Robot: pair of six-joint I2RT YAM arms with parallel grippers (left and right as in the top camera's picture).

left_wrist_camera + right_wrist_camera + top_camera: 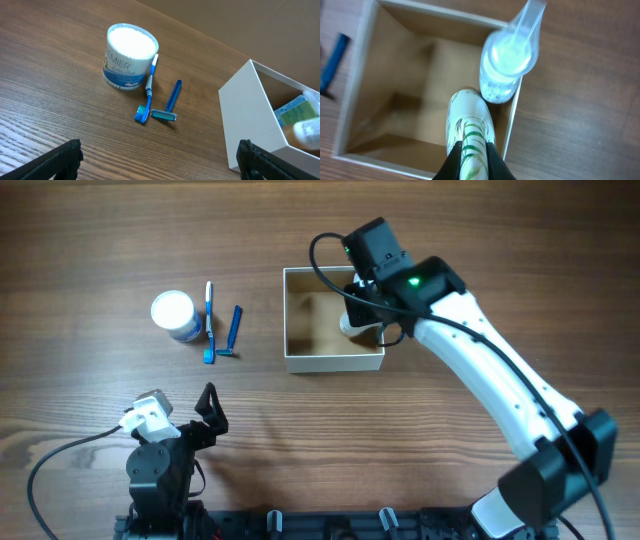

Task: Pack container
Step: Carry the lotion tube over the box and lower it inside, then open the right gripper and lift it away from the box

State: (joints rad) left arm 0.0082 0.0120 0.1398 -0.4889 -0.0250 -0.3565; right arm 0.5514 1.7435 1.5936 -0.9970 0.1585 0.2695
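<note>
The tube is already hanging inside the container (pixel 333 361) beside the pump bottle, so my right gripper needs to lower it toward the container's bottom next and let it go there.
The container (pixel 333 361) is a square white box with a tan inside, right of the table's middle. My right gripper (pixel 363 308) reaches into its right side, shut on a white tube with green leaves (pixel 469 125), tip down by the right wall. In the right wrist view the fingers (pixel 471 152) pinch the tube. A clear bottle with a pump top (pixel 506 65) stands in the container (pixel 357 85) next to the tube. My left gripper (pixel 207 415) is open and empty, low near the front edge, its fingers (pixel 160 165) wide apart, the container (pixel 250 120) on its right.
Left of the container lie a round white-lidded jar (pixel 173 315), a blue and white toothbrush (pixel 209 320) and a blue razor (pixel 233 332). They also show in the left wrist view: jar (pixel 131 56), toothbrush (pixel 148 90), razor (pixel 170 102).
</note>
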